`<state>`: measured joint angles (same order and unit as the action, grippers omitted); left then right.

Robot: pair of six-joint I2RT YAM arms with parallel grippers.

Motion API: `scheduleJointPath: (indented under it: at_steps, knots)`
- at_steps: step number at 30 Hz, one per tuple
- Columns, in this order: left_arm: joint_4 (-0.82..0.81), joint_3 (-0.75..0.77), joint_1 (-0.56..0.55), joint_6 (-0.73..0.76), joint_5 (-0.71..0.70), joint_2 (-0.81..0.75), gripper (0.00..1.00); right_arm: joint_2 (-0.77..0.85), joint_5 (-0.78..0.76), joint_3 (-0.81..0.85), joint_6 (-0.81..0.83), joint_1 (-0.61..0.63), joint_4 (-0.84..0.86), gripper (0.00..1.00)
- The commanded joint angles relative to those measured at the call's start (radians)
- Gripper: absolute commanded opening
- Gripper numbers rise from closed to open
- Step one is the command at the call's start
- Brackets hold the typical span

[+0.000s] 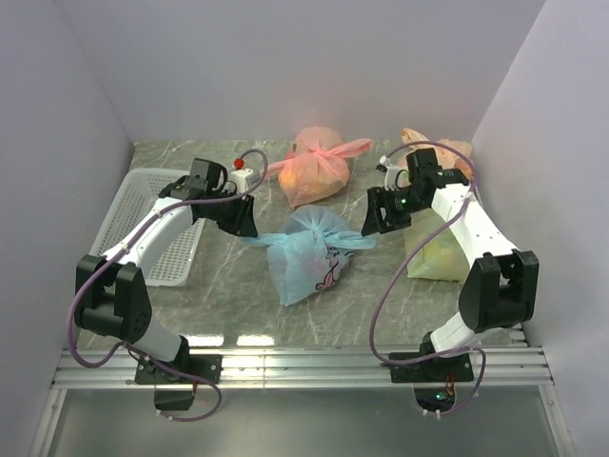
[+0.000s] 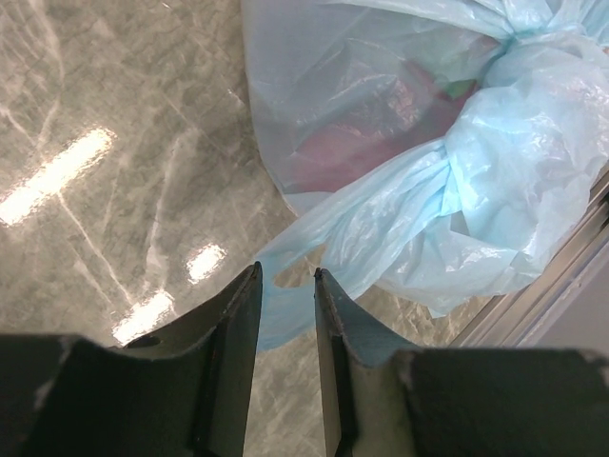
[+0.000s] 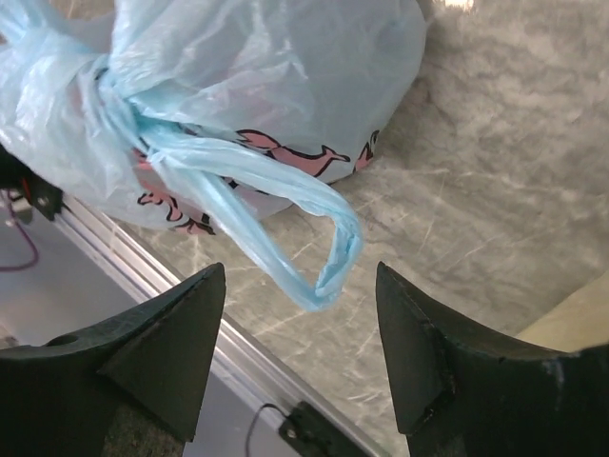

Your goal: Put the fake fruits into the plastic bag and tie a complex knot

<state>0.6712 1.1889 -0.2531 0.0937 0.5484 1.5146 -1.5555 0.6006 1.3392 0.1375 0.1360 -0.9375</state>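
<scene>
The handle loop sticks out free below the right gripper's open fingers, so the robot should next lower that gripper in toward the bag and close on the handle loop's outer bend (image 1: 369, 243) (image 3: 346, 235).
The light blue plastic bag (image 1: 306, 262) lies on the table between my arms, its handles tied in a knot (image 1: 322, 227) with blue ends sticking out sideways. A reddish fruit (image 2: 333, 157) shows dimly through the bag (image 2: 381, 105); the other fruits are hidden. My left gripper (image 1: 245, 227) is at the left handle end (image 2: 285, 305); its jaws (image 2: 285, 271) stand narrowly apart around that end without pinching it. My right gripper (image 1: 373, 224) is wide open (image 3: 300, 276), and the right handle loop (image 3: 328, 257) sticks out free below its tips. The knot (image 3: 114, 90) shows at the upper left.
A white basket (image 1: 143, 219) stands at the left. A pink-orange tied bag (image 1: 314, 171) lies behind the blue one, another (image 1: 438, 148) at the back right. A yellow-green bag (image 1: 433, 252) sits under my right arm. An aluminium rail (image 1: 304, 367) runs along the near edge.
</scene>
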Motion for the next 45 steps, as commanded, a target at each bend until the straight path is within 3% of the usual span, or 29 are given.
scheduleJointPath:
  at_steps: [1,12,19,20,22,23,26,31,36,41,45]
  knots:
    - [0.007,0.031,-0.017,0.035,-0.008,-0.033,0.34,-0.034,-0.002,-0.029,-0.098,-0.018,0.038,0.72]
    - [-0.016,0.011,-0.028,0.009,-0.03,-0.031,0.34,-0.161,0.028,-0.072,-0.087,-0.009,0.083,0.65]
    - [0.034,0.018,-0.031,0.035,-0.024,-0.019,0.45,-0.176,0.126,-0.08,-0.056,0.025,0.075,0.61]
    - [0.04,0.017,-0.031,0.044,-0.028,-0.014,0.51,-0.178,0.13,-0.083,-0.05,0.037,0.074,0.58]
    - [0.054,0.014,-0.037,0.055,-0.045,-0.013,0.52,-0.181,0.113,-0.09,-0.044,0.05,0.08,0.52]
    - [0.057,0.011,-0.037,0.06,-0.056,-0.01,0.53,-0.181,0.105,-0.092,-0.036,0.059,0.085,0.41]
    - [0.053,0.008,-0.038,0.051,-0.103,0.001,0.56,-0.173,0.065,-0.095,-0.03,0.068,0.1,0.19]
    - [0.042,0.014,-0.04,0.021,-0.12,0.039,0.56,-0.157,0.044,-0.098,-0.003,0.076,0.105,0.0]
    - [0.01,0.005,-0.04,-0.028,-0.065,0.076,0.56,-0.13,0.005,-0.115,0.034,0.088,0.121,0.0]
    - [-0.015,-0.009,-0.041,-0.045,0.094,0.099,0.59,-0.118,-0.033,-0.12,0.053,0.096,0.14,0.0]
    - [-0.042,-0.038,-0.078,-0.02,0.088,0.111,0.61,-0.107,-0.028,-0.123,0.06,0.097,0.149,0.0]
